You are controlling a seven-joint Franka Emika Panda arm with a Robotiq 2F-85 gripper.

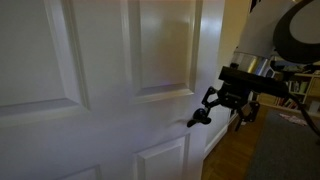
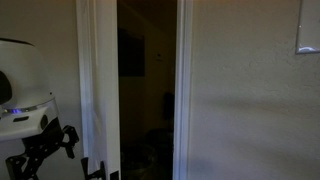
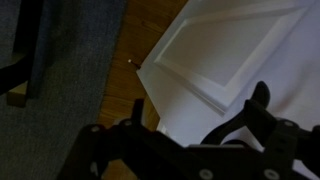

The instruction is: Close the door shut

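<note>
The black lever handle lies off beside one finger, so my gripper will move toward the right in the wrist view and closer to the door, with its fingers around that handle.
The tall white panelled door fills most of an exterior view and stands ajar. Its small black lever handle sticks out near the free edge. My gripper hangs right beside the handle at the door's edge, fingers spread and holding nothing; I cannot tell whether it touches the door. In an exterior view the door shows edge-on beside the dark doorway, with my gripper low to its left. In the wrist view a door panel lies just beyond my open fingers.
Wood floor runs under the door's free edge, with grey carpet beside it. The white door frame and a plain wall stand on the far side of the opening. A dark surface lies below my arm.
</note>
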